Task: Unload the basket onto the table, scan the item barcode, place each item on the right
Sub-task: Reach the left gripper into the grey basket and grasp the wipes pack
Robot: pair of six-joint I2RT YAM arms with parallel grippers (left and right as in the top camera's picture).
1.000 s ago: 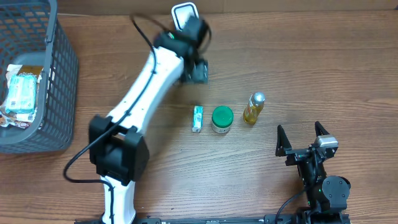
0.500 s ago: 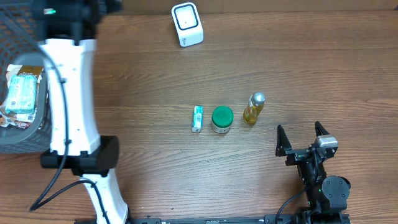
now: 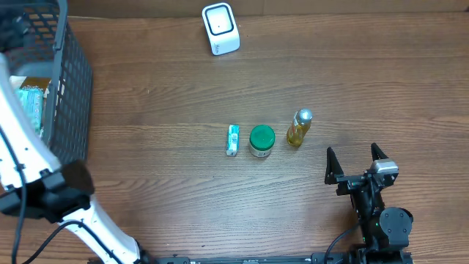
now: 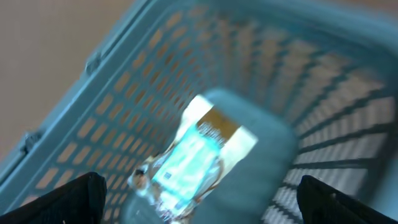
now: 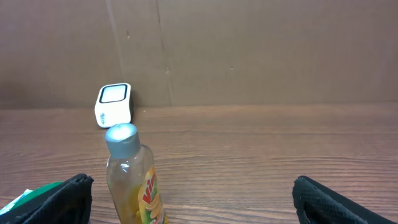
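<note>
My left gripper draws back and turns as it lowers into the basket next, to straddle the teal packet [image 4: 188,163].
My left gripper [image 4: 200,200] hangs open over the grey mesh basket [image 4: 124,81], nothing between its fingers. Below it a teal and white packet [image 4: 193,158] lies on the basket floor, blurred. In the overhead view the left arm reaches over the basket [image 3: 72,88] at the far left, its gripper mostly out of frame. The white scanner [image 3: 220,28] stands at the table's back edge. A small teal box [image 3: 233,139], a green-lidded jar [image 3: 261,141] and a yellow bottle [image 3: 298,127] sit in a row mid-table. My right gripper [image 3: 352,152] rests open to the bottle's right.
In the right wrist view the bottle [image 5: 134,180] stands close ahead on the left, with the scanner [image 5: 114,104] far behind it against a brown cardboard wall. The basket holds packets [image 3: 31,106], partly hidden by the left arm.
The left arm has swung from beside the scanner leftward to above the basket. The right arm and the row of items have not moved.
</note>
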